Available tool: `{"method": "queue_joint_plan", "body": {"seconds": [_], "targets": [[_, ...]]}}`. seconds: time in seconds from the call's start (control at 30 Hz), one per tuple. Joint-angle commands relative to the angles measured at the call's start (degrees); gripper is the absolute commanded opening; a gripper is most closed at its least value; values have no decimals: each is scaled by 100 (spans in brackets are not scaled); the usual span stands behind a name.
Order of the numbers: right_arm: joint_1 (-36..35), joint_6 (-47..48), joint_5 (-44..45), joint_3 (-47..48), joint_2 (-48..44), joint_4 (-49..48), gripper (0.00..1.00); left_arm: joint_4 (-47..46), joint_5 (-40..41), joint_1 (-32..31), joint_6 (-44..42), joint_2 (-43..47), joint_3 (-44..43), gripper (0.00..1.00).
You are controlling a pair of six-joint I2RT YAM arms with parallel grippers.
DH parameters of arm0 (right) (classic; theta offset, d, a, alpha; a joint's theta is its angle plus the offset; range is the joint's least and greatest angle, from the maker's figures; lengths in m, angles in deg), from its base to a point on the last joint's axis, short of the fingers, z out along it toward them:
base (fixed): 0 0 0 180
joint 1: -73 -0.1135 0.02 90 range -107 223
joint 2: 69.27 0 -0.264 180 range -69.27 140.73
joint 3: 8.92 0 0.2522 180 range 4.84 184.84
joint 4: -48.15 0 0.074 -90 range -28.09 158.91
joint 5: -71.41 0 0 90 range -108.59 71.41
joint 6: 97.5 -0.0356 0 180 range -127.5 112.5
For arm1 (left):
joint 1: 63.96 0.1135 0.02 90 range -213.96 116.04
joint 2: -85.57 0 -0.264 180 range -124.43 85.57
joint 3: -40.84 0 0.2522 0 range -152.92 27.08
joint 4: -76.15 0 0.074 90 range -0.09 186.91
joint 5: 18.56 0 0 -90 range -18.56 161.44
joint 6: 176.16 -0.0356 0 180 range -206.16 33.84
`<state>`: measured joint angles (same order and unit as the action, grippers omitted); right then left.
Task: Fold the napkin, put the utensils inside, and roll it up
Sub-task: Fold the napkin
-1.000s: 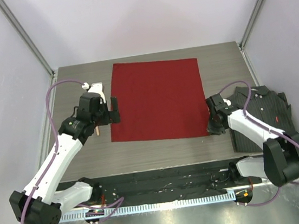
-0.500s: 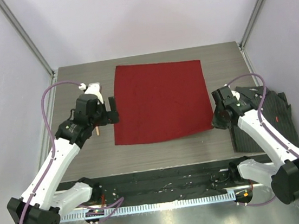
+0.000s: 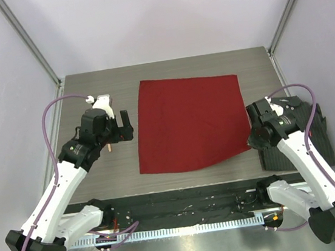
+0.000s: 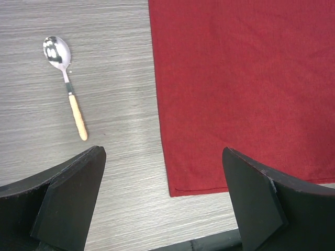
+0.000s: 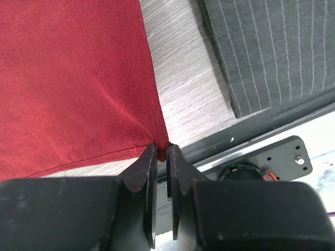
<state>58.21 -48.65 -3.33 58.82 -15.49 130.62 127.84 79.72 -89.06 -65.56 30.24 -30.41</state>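
I will move the napkin's corner outward and to the left in the top view with my right gripper, onto the napkin's opposite far corner (image 3: 142, 83), and then let go of it, because the napkin (image 3: 188, 123) is lying unfolded.
The deep-red napkin (image 3: 188, 123) lies spread flat in the middle of the table, slightly skewed. My right gripper (image 3: 253, 143) is shut on its near right corner (image 5: 157, 137), which is lifted a little off the table. My left gripper (image 3: 125, 127) hovers open, its fingers wide apart, just left of the napkin's left edge (image 4: 159, 115); nothing is between them. One utensil, a spoon (image 4: 68, 89) with a metal bowl and a pale wooden handle, lies on the table left of the napkin. In the top view only its handle (image 3: 108, 149) shows beneath the left wrist.
A dark pinstriped shirt (image 3: 297, 137) lies folded at the table's right edge, under and beside the right arm, and appears in the right wrist view (image 5: 272, 47). A black rail (image 3: 183, 206) runs along the near table edge. Walls enclose the table on three sides.
The right gripper has pulled the napkin to the right by its near right corner, skewing it. The left arm has drawn back slightly, staying open.
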Motion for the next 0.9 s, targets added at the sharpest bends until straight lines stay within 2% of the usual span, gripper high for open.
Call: {"method": "queue_joint_plan", "body": {"seconds": [0.0,0.07,0.2,0.23,0.33,0.4,0.5,0.53,0.77,0.87], "targets": [[-24,-113,91,341,-17,179,1,-199,-133,-12,32,93,45,100],[-24,18,-58,464,167,3,1,-199,-89,-12,32,66,45,100],[-182,168,-357,929,860,-1022,1,-164,86,-3,-12,31,45,100],[-461,264,-375,1331,1541,-1470,1,-155,217,-3,-21,14,71,100],[-910,379,-375,1999,2626,-2034,1,-137,411,-3,-47,5,89,100],[-1052,502,-393,2379,3476,-2290,1,-146,543,5,-47,13,98,100],[-1246,695,-533,3284,4358,-2651,1,-172,719,14,-56,14,133,100],[-1272,739,-647,3791,4935,-2756,1,-172,746,14,-74,-13,142,100],[-1545,995,-1262,5912,7046,-3381,1,-146,913,58,-109,-241,142,100],[-1571,898,-1456,6580,7636,-3758,1,-146,948,84,-109,-285,168,100]]}}
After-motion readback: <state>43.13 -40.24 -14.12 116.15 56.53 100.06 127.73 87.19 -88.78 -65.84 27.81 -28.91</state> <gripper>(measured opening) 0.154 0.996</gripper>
